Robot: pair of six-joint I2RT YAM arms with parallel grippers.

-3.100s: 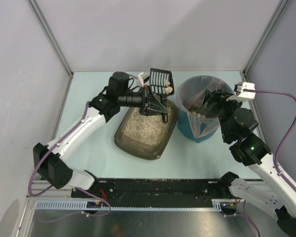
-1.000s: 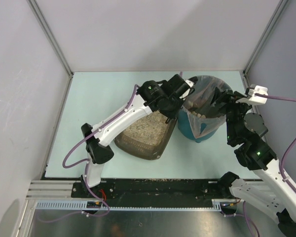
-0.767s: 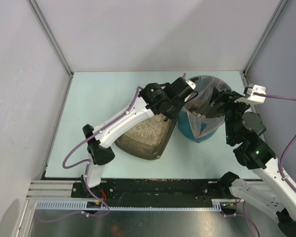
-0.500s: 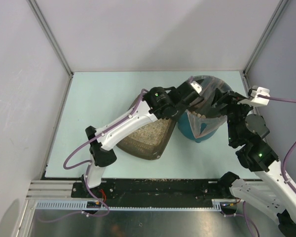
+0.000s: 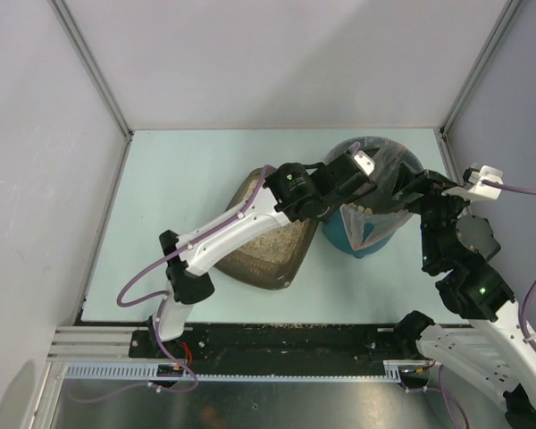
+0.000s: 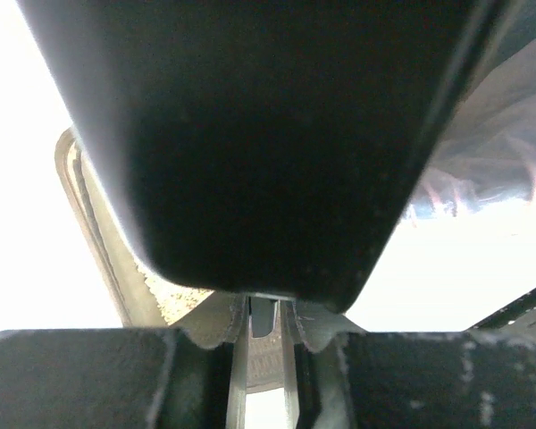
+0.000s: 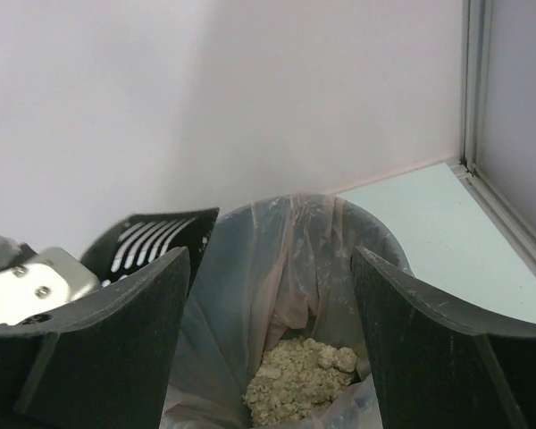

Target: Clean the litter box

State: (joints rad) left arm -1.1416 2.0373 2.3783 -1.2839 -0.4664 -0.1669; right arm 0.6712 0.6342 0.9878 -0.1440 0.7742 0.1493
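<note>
The clumps are already in the bin, so my left gripper will next move the scoop (image 6: pixel 250 134) left in the top view and down onto the beige litter.
The litter box (image 5: pixel 261 275), a dark brown tray of beige litter, lies mid-table, partly under my left arm. My left gripper (image 5: pixel 342 186) is shut on the black slotted scoop's handle, and it reaches over the left side of the teal bin (image 5: pixel 338 234). The scoop (image 6: pixel 250 134) fills the top of the left wrist view above the left gripper (image 6: pixel 263 315), with the litter box rim (image 6: pixel 89 206) below it. In the right wrist view the scoop (image 7: pixel 152 237) hangs at the bin's (image 7: pixel 384 241) left rim. My right gripper (image 7: pixel 272 357) stands open at the bin's near-right edge (image 5: pixel 409 192).
Beige clumps (image 7: pixel 304 375) lie at the bottom of the bin's clear bag liner (image 7: pixel 277 268). The enclosure's corner post (image 7: pixel 472 89) and right wall stand close beyond the bin. Pale walls bound the table on the left and at the back.
My left arm has swung the scoop rightward, from above the litter box to over the bin. My right arm has drawn slightly back to the right, still open.
</note>
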